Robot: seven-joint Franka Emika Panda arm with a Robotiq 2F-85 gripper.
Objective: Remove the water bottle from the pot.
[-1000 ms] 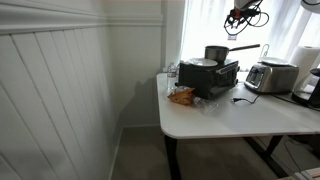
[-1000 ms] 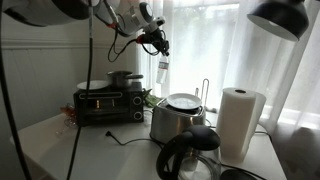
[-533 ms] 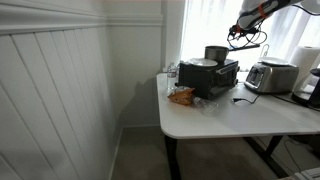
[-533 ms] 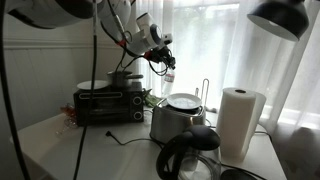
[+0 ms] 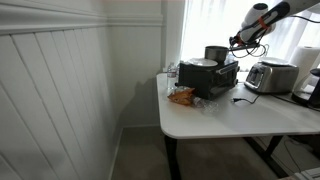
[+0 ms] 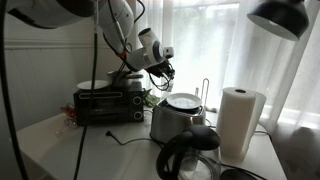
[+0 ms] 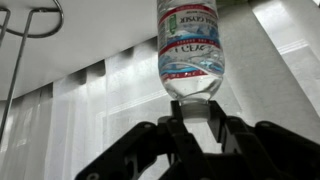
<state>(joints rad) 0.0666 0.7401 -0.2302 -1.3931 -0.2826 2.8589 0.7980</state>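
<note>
My gripper should turn and go down slightly toward the window-side spot (image 6: 164, 95) between the oven (image 6: 106, 104) and silver toaster to release the bottle, because the bottle already hangs clear of the pot.
My gripper (image 7: 192, 118) is shut on the neck of the water bottle (image 7: 190, 45), a clear plastic bottle with a red and blue label that points away from the wrist camera. In both exterior views the gripper (image 5: 240, 41) (image 6: 164, 72) hangs in the air beside the pot, between it and the silver toaster. The dark grey pot (image 5: 216, 53) (image 6: 121, 77) stands on top of the black toaster oven (image 5: 208, 76) (image 6: 106, 104), its long handle (image 5: 243, 48) pointing towards the gripper. The bottle can be made out below the gripper in the second exterior view, partly hidden behind the toaster.
A silver toaster (image 5: 270, 75) (image 6: 178, 118) stands next to the oven, with a white paper-towel roll (image 5: 303, 63) (image 6: 238, 120) and a black coffee jug (image 6: 190, 155) beyond. A snack packet (image 5: 182, 97) lies by the oven. A window with curtains is behind.
My gripper has come down from high above the table with the bottle in it, to about the pot's height beside the pot. The pot has not moved.
</note>
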